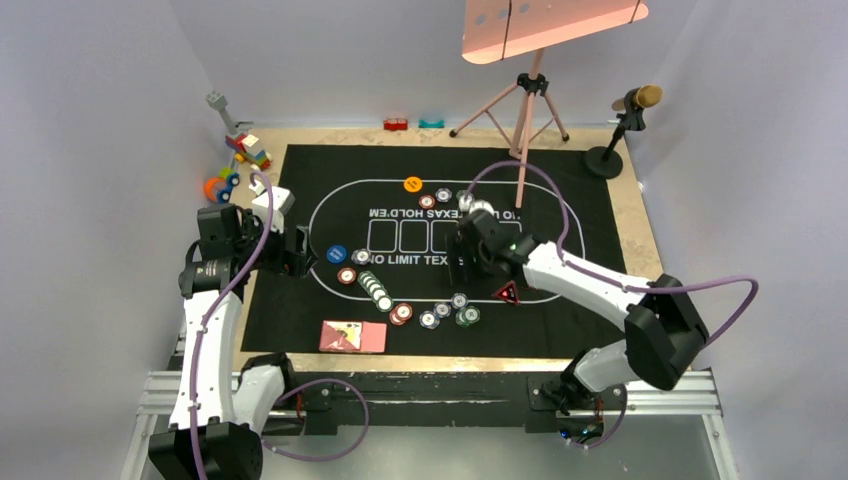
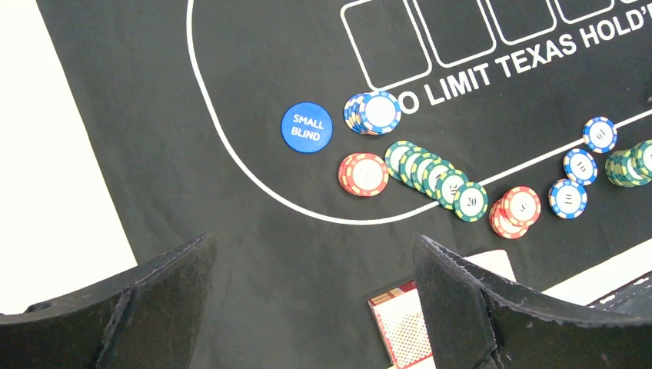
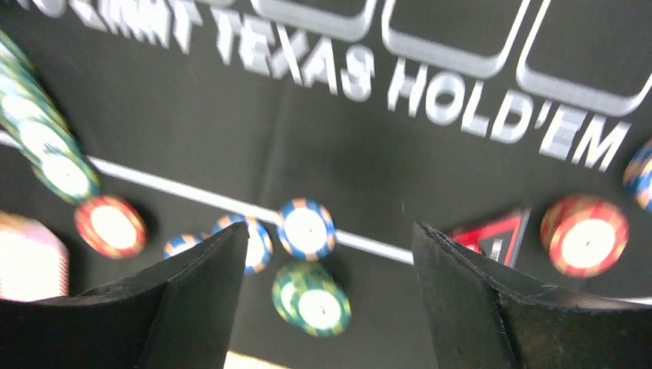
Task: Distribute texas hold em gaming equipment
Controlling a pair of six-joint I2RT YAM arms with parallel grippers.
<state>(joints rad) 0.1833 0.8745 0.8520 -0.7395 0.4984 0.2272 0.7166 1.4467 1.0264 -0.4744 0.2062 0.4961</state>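
My right gripper moves down and back next, around the small green chip stack (image 1: 467, 316) (image 3: 311, 300).
Poker chips lie along the near arc of the black mat (image 1: 300, 170): a slanted green row (image 1: 374, 290), red stacks (image 1: 401, 313) and blue and green chips (image 1: 467, 316). My left gripper (image 2: 314, 254) hangs open over bare mat near the blue small-blind button (image 2: 307, 127), with nothing between its fingers. The playing cards (image 2: 404, 323) lie by its right finger. My right gripper (image 3: 330, 238) is open and empty above a small green chip stack (image 3: 314, 298) and a blue chip (image 3: 306, 228). The red triangular marker (image 3: 496, 234) sits just to its right. An orange button (image 1: 412, 184) lies at the far side.
Colourful toy blocks (image 1: 245, 150) sit off the mat at the back left. A pink tripod (image 1: 525, 110) and a microphone stand (image 1: 625, 125) rise at the back right. Two small red and teal pieces (image 1: 396, 124) lie at the far edge.
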